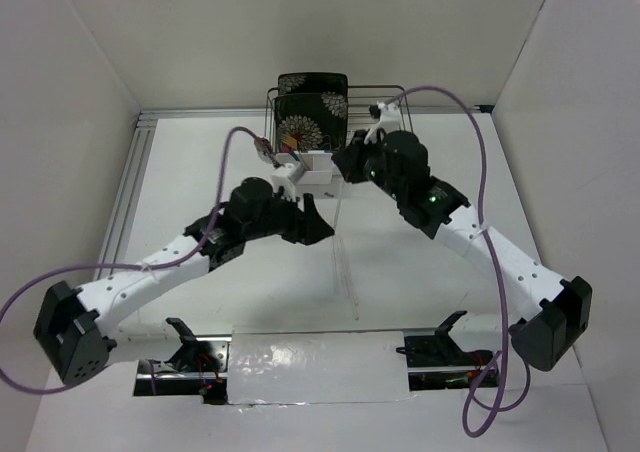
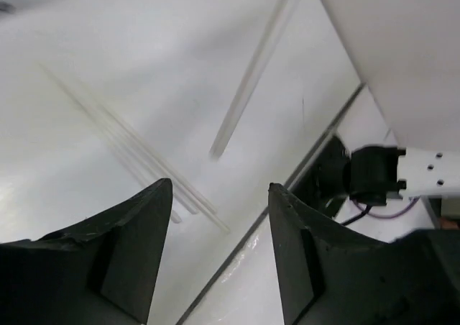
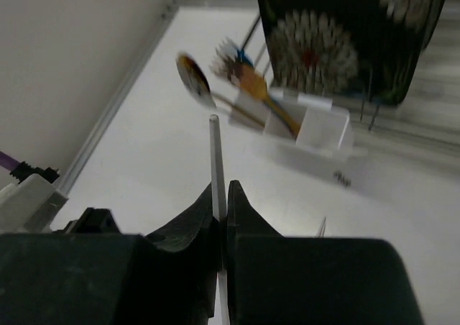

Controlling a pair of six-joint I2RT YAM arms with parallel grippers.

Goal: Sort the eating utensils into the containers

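Note:
The spoon (image 3: 192, 77) and fork fill the other end of the caddy, so the robot's right gripper will next move outward and down to let go of the chopstick in the white caddy's right end section (image 3: 323, 126).
My right gripper (image 3: 221, 190) is shut on a thin pale chopstick (image 3: 214, 152) that sticks out past its fingertips toward the white caddy (image 3: 320, 132). A spoon (image 3: 192, 77) and a gold fork (image 3: 253, 86) lean out of the caddy's left end. From above, the right gripper (image 1: 347, 162) hovers just right of the caddy (image 1: 318, 179). My left gripper (image 2: 220, 188) is open with nothing between its fingers, over the table. Pale chopsticks (image 2: 136, 149) lie below it, and another chopstick (image 2: 248, 80) shows blurred beyond them. From above, the left gripper (image 1: 318, 224) sits in front of the caddy.
The dark wire dish rack (image 1: 385, 107) stands at the back behind the caddy, holding a black floral plate (image 1: 312, 107). Faint chopsticks (image 1: 345, 267) lie mid-table. A metal rail (image 1: 130, 187) runs along the table's left side. White walls enclose the area.

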